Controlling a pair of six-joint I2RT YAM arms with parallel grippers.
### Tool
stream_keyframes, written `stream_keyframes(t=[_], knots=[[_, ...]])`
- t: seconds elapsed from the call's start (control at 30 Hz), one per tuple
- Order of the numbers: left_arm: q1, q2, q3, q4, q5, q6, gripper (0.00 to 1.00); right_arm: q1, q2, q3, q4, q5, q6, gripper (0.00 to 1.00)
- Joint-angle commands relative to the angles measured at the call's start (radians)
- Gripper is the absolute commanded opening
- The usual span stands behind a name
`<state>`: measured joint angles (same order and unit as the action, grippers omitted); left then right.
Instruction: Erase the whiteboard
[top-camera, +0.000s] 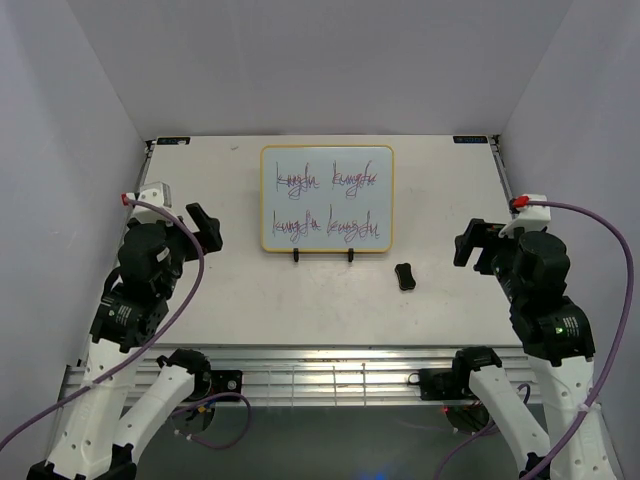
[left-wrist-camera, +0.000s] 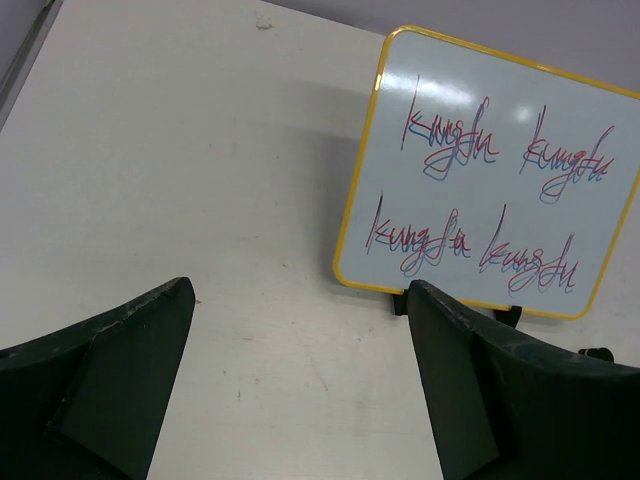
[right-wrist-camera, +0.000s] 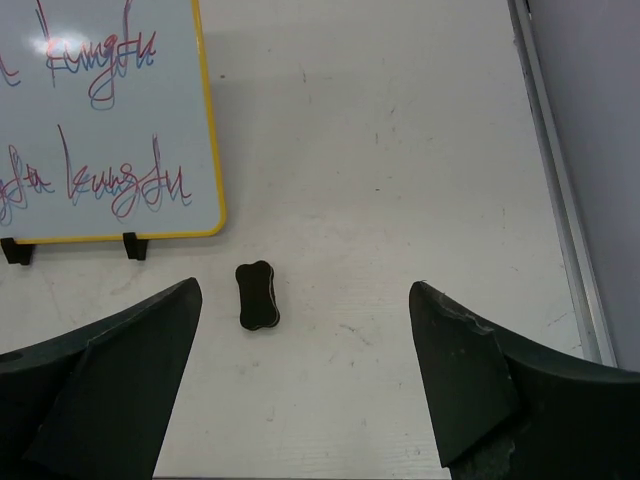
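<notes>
The whiteboard's nearest yellow edge (top-camera: 262, 203) (left-wrist-camera: 361, 160), clear of handwriting, stands to the right of my left gripper in the top view, so I need to turn toward it and straddle it.
The whiteboard (top-camera: 327, 198), yellow-framed on two black feet, stands at the table's middle back with red-purple handwriting in two rows. It also shows in the left wrist view (left-wrist-camera: 490, 175) and the right wrist view (right-wrist-camera: 100, 120). A small black eraser (top-camera: 405, 276) lies on the table in front of the board's right corner, also in the right wrist view (right-wrist-camera: 257, 295). My left gripper (top-camera: 205, 228) is open and empty, left of the board. My right gripper (top-camera: 472, 245) is open and empty, right of the eraser.
The table (top-camera: 250, 290) is off-white with a metal rail (top-camera: 330, 365) along its near edge. Grey walls close in the back and both sides. A metal strip (right-wrist-camera: 560, 180) runs along the table's right edge.
</notes>
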<state>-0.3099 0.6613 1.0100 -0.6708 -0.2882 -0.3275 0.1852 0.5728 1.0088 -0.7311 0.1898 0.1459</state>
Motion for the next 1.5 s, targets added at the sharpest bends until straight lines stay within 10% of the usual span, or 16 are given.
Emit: stream_keyframes(t=[0.0,0.4,0.53,0.67,0.9,1.47], knots=[[-0.003,0.015,0.035,0.01,-0.005,-0.03,0.98,0.0,0.01,-0.009,0.048,-0.009,-0.009,0.9],[-0.003,0.153,-0.062,0.368,0.467,-0.012,0.98,0.002,-0.12,-0.196,0.28,-0.308,0.001,0.9],[0.078,0.46,0.045,0.464,0.64,0.001,0.98,0.0,-0.123,-0.19,0.292,-0.354,0.004,0.9],[0.397,0.685,0.099,0.838,1.287,-0.169,0.98,0.002,-0.119,-0.17,0.272,-0.426,-0.006,0.9],[0.474,1.056,0.182,1.01,1.452,-0.053,0.98,0.002,-0.134,-0.188,0.288,-0.599,-0.002,0.9],[0.373,1.472,0.269,1.387,1.733,-0.361,0.91,0.0,-0.076,-0.205,0.254,-0.704,-0.026,0.9]])
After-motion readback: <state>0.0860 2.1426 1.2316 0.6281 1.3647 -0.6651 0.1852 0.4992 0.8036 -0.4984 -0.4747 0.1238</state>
